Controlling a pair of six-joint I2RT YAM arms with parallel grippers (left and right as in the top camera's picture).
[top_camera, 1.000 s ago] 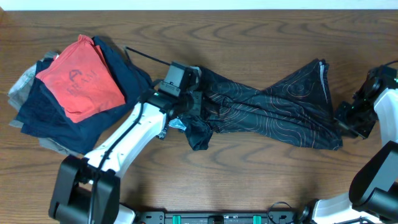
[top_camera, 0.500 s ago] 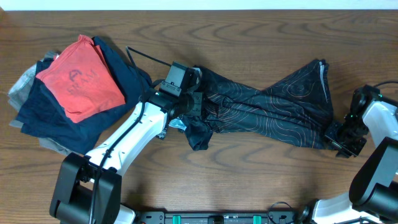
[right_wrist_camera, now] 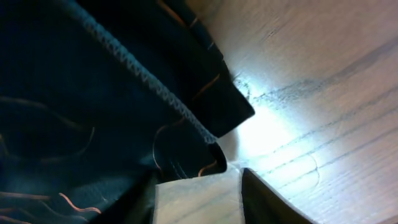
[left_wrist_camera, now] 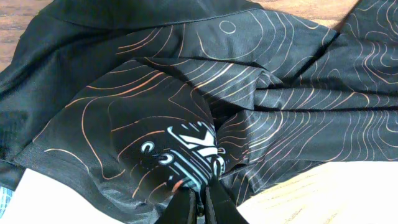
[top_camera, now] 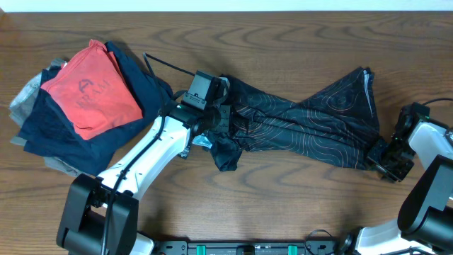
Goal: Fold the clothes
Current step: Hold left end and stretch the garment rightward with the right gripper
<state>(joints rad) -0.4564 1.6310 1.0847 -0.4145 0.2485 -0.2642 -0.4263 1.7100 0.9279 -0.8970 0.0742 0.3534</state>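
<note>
I will pull my left gripper outward toward the jersey's far edge (top_camera: pixel 239 81) and let go of the jersey's fold, because the jersey (top_camera: pixel 304 120) lies bunched at its end by the clothes pile.
The black jersey (top_camera: pixel 304 120) with fine white and orange contour lines lies crumpled across the middle of the table. My left gripper (top_camera: pixel 216 122) is shut on a bunched fold at its left end; the left wrist view shows the pinched cloth (left_wrist_camera: pixel 186 155) with white lettering just above the fingertips (left_wrist_camera: pixel 200 198). My right gripper (top_camera: pixel 380 157) is low at the jersey's right bottom corner. In the right wrist view its fingers (right_wrist_camera: pixel 202 186) are open, bare table between them, and the hemmed corner (right_wrist_camera: pixel 211 118) lies just ahead of them.
A pile of clothes sits at the far left: a red-orange shirt (top_camera: pixel 90 91) on top of navy garments (top_camera: pixel 49 131) and some grey cloth (top_camera: pixel 25 95). Bare wooden table (top_camera: pixel 297 205) runs along the front.
My right gripper has dropped from beside the jersey's right edge down to its lower right corner. The left arm and the jersey have stayed still.
</note>
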